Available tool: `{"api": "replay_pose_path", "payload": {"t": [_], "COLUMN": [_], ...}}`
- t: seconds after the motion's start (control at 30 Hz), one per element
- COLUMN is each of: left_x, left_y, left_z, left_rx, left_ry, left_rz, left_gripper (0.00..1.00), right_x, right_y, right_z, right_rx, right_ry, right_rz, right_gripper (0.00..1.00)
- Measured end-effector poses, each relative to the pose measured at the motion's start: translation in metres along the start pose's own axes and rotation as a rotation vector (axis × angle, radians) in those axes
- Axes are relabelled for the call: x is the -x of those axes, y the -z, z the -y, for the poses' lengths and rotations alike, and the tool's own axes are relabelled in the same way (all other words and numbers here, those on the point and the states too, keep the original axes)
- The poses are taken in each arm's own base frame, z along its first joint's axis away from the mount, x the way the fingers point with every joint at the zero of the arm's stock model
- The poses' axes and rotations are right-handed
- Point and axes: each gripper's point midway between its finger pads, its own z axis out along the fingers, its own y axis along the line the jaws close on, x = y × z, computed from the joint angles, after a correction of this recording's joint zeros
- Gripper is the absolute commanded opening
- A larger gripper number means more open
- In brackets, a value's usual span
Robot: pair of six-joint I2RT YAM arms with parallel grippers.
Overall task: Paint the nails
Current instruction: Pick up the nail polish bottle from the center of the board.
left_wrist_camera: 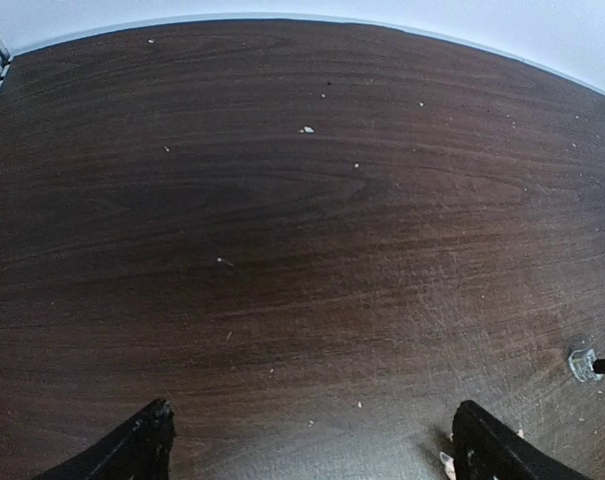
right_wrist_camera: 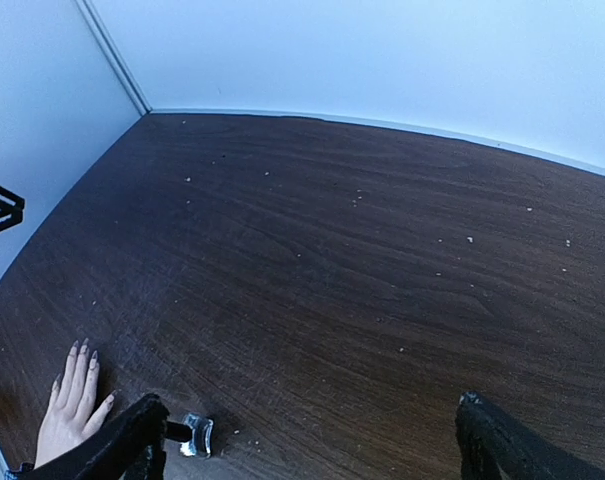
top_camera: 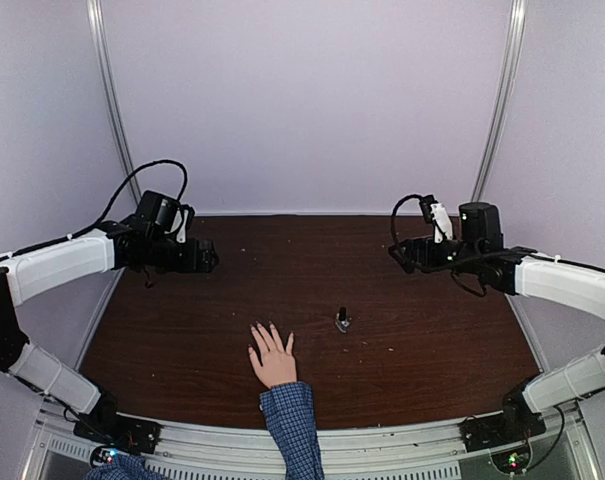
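Observation:
The bottle's glass body [top_camera: 343, 325] [right_wrist_camera: 197, 436] sits below my right gripper and to its left in the top view, so next my right gripper needs to reach down and back that way around it.
A light-skinned hand [top_camera: 273, 360] with a blue checked cuff lies flat on the dark wooden table [top_camera: 302, 270] near the front edge, fingers spread; its nails [right_wrist_camera: 82, 349] look dark in the right wrist view. A small polish bottle [top_camera: 342, 321] with a black cap stands just right of the hand; it also shows in the right wrist view [right_wrist_camera: 195, 435] and at the left wrist view's right edge [left_wrist_camera: 585, 364]. My left gripper [top_camera: 210, 258] hovers open over the far left of the table. My right gripper [top_camera: 396, 256] hovers open at the far right. Both are empty, well away from the hand.
White walls close the table at the back and sides, with upright metal rails in the corners. Small pale specks dot the tabletop [left_wrist_camera: 307, 129]. The arm bases sit at the front corners.

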Motion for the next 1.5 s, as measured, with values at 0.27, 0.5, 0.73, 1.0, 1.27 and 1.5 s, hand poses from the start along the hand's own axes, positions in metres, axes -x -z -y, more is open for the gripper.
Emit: {"api": "replay_pose_path", "payload": {"t": [0.27, 0.5, 0.73, 1.0, 1.27, 1.5], "left_x": [-0.009, -0.033, -0.022, -0.021, -0.021, -0.022], "left_y": [-0.004, 0.004, 0.014, 0.016, 0.018, 0.017], "left_z": [0.012, 0.023, 0.04, 0.046, 0.051, 0.067], "left_rx": [-0.048, -0.156, -0.25, -0.292, -0.323, -0.394], "left_ry": [-0.024, -0.045, -0.059, -0.062, -0.066, -0.111], "left_rz": [0.014, 0.011, 0.063, 0.088, 0.088, 0.079], "left_gripper": [0.98, 0.98, 0.98, 0.98, 0.98, 0.98], "right_x": [-0.024, -0.062, -0.101, -0.124, -0.147, -0.171], "right_y": [-0.016, -0.036, -0.055, -0.066, -0.069, -0.074], "right_z": [-0.032, -0.057, -0.07, -0.095, -0.101, -0.095], "right_rx": [0.105, 0.172, 0.213, 0.282, 0.32, 0.32], "right_ry": [0.103, 0.203, 0.252, 0.321, 0.343, 0.333], "right_rz": [-0.063, -0.165, -0.267, -0.266, -0.268, -0.281], "right_gripper": [1.0, 0.96, 0.86, 0.71, 0.64, 0.55]}}
